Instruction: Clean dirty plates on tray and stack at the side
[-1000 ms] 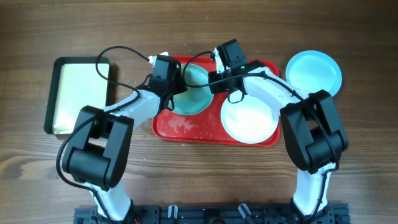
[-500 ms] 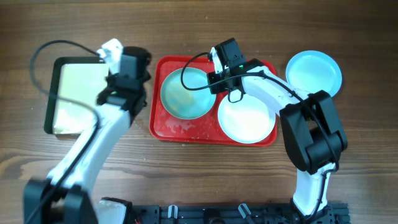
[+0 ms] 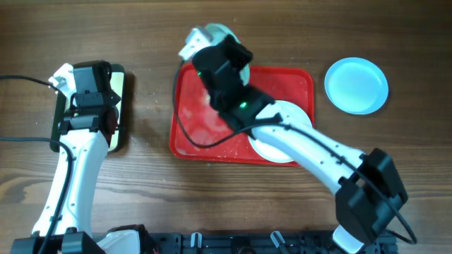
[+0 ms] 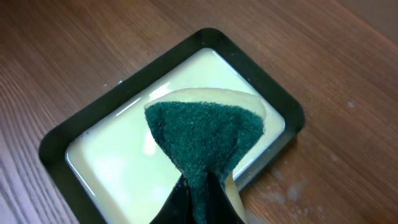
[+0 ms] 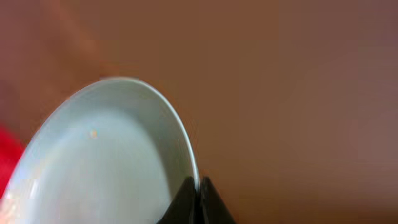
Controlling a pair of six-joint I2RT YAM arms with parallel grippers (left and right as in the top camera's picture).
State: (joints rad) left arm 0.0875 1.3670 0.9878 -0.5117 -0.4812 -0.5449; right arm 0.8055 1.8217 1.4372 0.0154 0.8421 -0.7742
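I'll move my right gripper down and back to the red tray's open part [image 3: 205, 118], plate-free, and release.
The red tray [image 3: 300, 79] lies mid-table with smears and crumbs on it. My right gripper [image 5: 199, 186] is shut on the rim of a pale blue plate [image 5: 106, 155] and holds it tilted in the air; from overhead this plate [image 3: 215, 33] shows above the tray's far left corner. The white plate [image 3: 286, 113] lies on the tray, partly under my right arm. A second pale blue plate [image 3: 357, 85] lies on the table to the right of the tray. My left gripper [image 4: 202, 205] is shut on a green sponge [image 4: 205, 134] above the cream tray.
The dark-rimmed cream tray [image 4: 118, 168] sits at the left of the table, mostly under my left arm in the overhead view [image 3: 117, 134]. My right arm crosses the red tray diagonally. Bare wood surrounds both trays.
My left arm has swung left from the red tray to over the cream tray with the sponge. My right gripper has lifted the pale blue plate off the red tray and tilted it.
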